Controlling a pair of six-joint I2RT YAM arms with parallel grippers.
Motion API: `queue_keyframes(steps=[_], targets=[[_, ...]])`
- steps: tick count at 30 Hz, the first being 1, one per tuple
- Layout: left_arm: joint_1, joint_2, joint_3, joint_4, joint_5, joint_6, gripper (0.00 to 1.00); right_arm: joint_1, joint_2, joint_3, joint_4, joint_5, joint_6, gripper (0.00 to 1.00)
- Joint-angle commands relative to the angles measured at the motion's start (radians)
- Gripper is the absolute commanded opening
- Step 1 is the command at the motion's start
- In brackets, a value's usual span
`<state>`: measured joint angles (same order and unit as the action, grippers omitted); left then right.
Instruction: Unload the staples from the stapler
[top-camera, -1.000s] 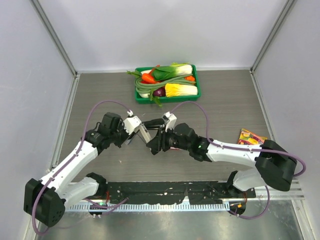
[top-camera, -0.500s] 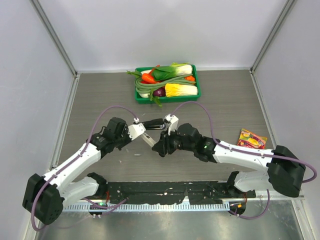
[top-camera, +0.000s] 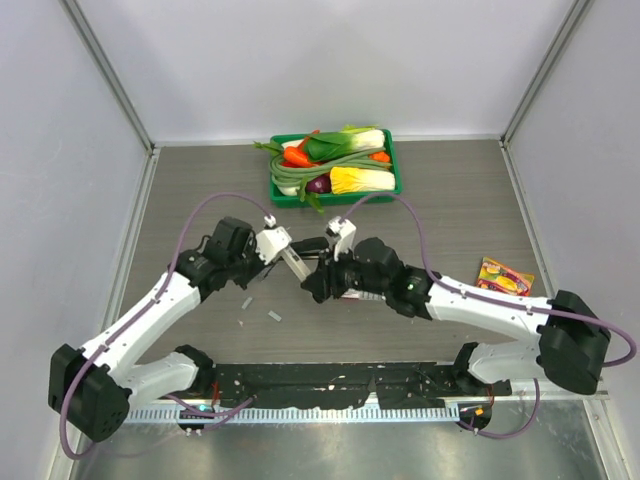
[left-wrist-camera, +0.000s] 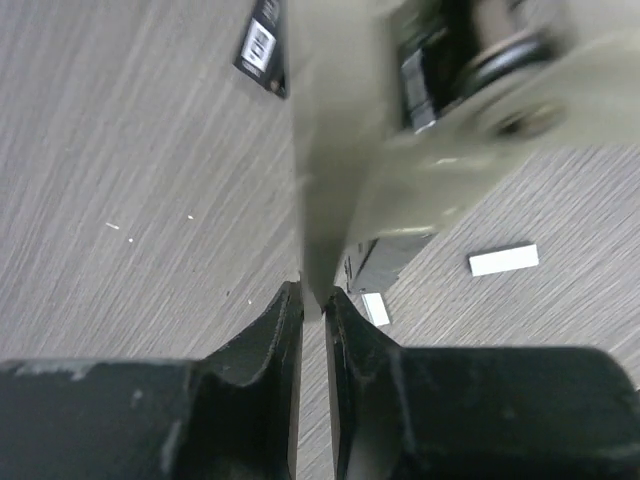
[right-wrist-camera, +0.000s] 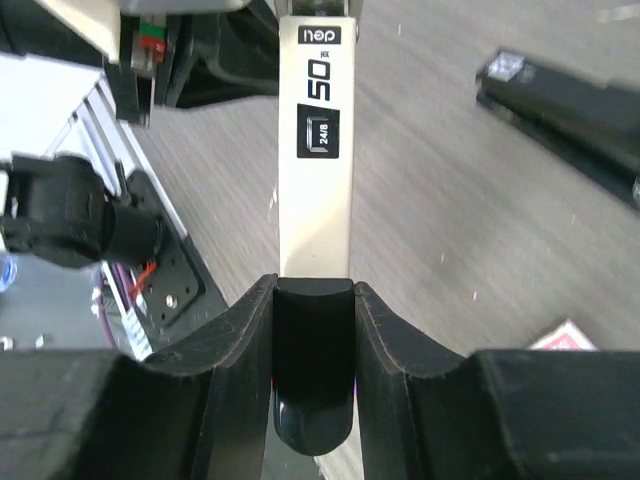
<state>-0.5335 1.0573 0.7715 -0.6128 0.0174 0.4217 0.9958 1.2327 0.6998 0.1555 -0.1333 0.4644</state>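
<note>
My right gripper has the stapler (top-camera: 303, 257). It next needs to move outward and down to open tabletop, toward the upper left in the top view, to release it clear of the staples.
Both grippers hold a beige and black stapler (top-camera: 303, 257) above the middle of the table. My left gripper (left-wrist-camera: 312, 298) is shut on a thin beige metal edge of it. My right gripper (right-wrist-camera: 314, 290) is shut on its black rear end (right-wrist-camera: 313, 370), and the beige top marked "50" (right-wrist-camera: 316, 150) runs away from the fingers. Two short silvery staples (top-camera: 273, 316) lie on the table below the left arm. The left wrist view shows them as pale strips (left-wrist-camera: 503, 260) beside the stapler.
A green tray (top-camera: 397, 175) of vegetables stands at the back centre. A small colourful flat packet (top-camera: 503, 275) lies at the right. A black bar with a small label (right-wrist-camera: 560, 105) shows beyond the stapler. Grey walls close in both sides.
Two silvery strips now lie on the table under the left arm where none showed before. Both grippers have shifted slightly, still holding the stapler between them.
</note>
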Motion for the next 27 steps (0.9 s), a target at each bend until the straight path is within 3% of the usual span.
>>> queue_keyframes(steps=[1, 6, 7, 9, 10, 17, 27], targets=[[0.018, -0.016, 0.153, -0.073, 0.076, -0.15, 0.23, -0.014, 0.1, 0.202, -0.006, 0.024, -0.084, 0.01], [0.02, -0.048, 0.195, -0.151, 0.111, -0.181, 0.47, -0.039, 0.269, 0.427, -0.054, 0.078, -0.142, 0.01], [0.023, -0.068, 0.199, -0.16, 0.107, -0.198, 0.6, -0.04, 0.296, 0.455, -0.068, 0.081, -0.153, 0.01], [0.029, -0.092, 0.216, -0.182, 0.093, -0.221, 0.69, -0.048, 0.378, 0.527, -0.086, 0.084, -0.168, 0.01], [0.036, -0.115, 0.251, -0.209, 0.064, -0.236, 0.8, -0.049, 0.425, 0.568, -0.089, 0.083, -0.177, 0.01], [0.298, -0.171, 0.417, -0.332, 0.179, -0.267, 0.92, -0.049, 0.631, 0.756, -0.149, 0.072, -0.23, 0.01], [0.421, -0.128, 0.399, -0.26, 0.193, -0.366, 1.0, 0.021, 0.901, 1.096, -0.286, 0.126, -0.297, 0.01]])
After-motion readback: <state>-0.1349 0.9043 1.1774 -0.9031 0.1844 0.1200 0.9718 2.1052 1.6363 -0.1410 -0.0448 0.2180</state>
